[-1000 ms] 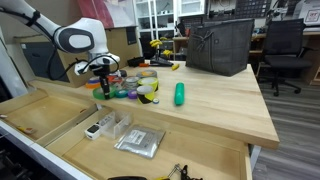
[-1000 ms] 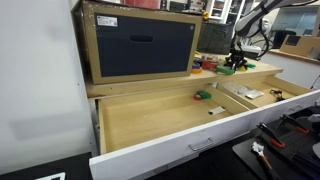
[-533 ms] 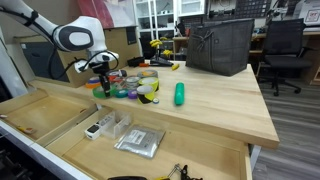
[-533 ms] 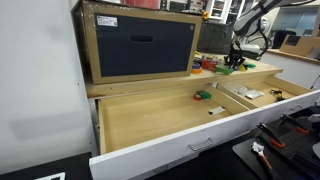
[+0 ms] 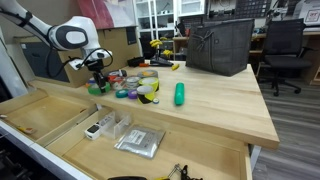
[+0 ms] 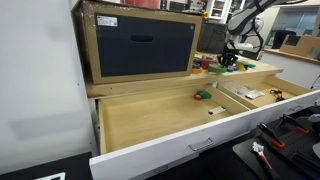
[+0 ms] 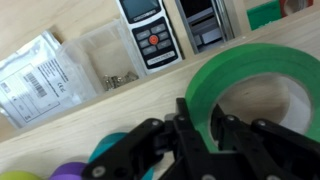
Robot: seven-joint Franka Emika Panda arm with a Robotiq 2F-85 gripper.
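I will next lower my gripper toward the bare counter wood below it, beside the teal roll, and let go of the green roll's side, because that spot is empty.
My gripper [image 7: 205, 125] is shut on the wall of a green tape roll [image 7: 255, 75], one finger inside the ring and one outside. The roll hangs over the wooden counter near its edge, with the counter top below it. In both exterior views the gripper [image 5: 97, 70] [image 6: 228, 54] hovers over the counter, beside the large box, the green roll [image 5: 94, 88] under it. Teal [image 7: 110, 150] and purple [image 7: 60, 172] tape rolls lie just beside the fingers.
The drawer [image 5: 60, 115] holds two handheld devices [image 7: 150, 35], a clear box of screws [image 7: 110, 65] and a plastic bag [image 7: 35, 75]. On the counter lie more tape rolls [image 5: 140, 92], a green cylinder [image 5: 180, 94] and a black basket [image 5: 218, 45].
The gripper has lifted slightly and moved away from the cluster of rolls toward the counter's end, carrying the green roll. The jaws stayed shut.
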